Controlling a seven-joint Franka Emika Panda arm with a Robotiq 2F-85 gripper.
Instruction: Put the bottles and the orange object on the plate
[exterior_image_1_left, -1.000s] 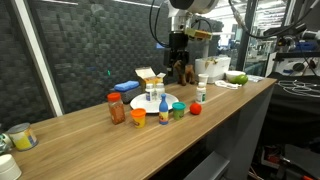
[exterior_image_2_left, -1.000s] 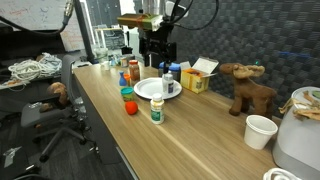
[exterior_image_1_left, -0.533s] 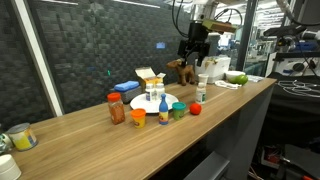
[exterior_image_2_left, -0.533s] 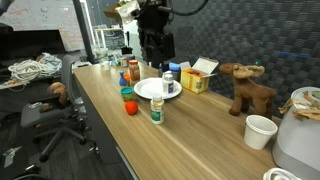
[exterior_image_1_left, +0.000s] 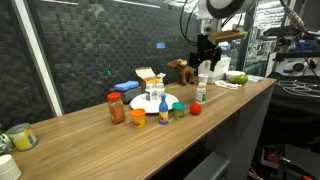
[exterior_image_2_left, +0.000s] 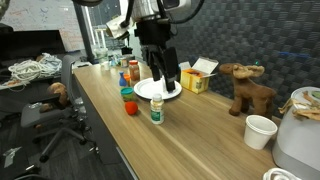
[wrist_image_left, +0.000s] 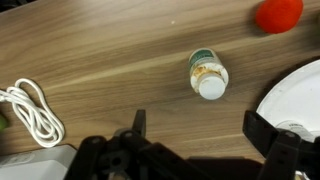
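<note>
I will next move my open gripper down over the lone bottle, which stands upright below it, until my fingers are on both sides of its white cap (exterior_image_2_left: 157, 98), and then I will close them.
A small bottle with a white cap (wrist_image_left: 208, 76) stands on the wooden table, off the plate; it also shows in both exterior views (exterior_image_1_left: 201, 92) (exterior_image_2_left: 156, 110). A red-orange round object (wrist_image_left: 278, 14) lies near it (exterior_image_1_left: 196, 108) (exterior_image_2_left: 130, 107). The white plate (exterior_image_1_left: 171, 99) (exterior_image_2_left: 148, 90) (wrist_image_left: 296, 95) holds two bottles, both with white caps. My gripper (wrist_image_left: 200, 135) is open and empty, hanging above the table near the lone bottle (exterior_image_1_left: 205, 58) (exterior_image_2_left: 166, 78).
An orange cup (exterior_image_1_left: 138, 117), a green cup (exterior_image_1_left: 178, 111) and an orange jar (exterior_image_1_left: 116, 108) stand by the plate. A yellow box (exterior_image_1_left: 149, 76), a toy moose (exterior_image_2_left: 245, 85), a white cup (exterior_image_2_left: 260, 130) and a white cable (wrist_image_left: 30, 110) lie around.
The arm has swung away from the area over the plate toward the lone bottle near the table's edge. The objects on the table have not moved.
</note>
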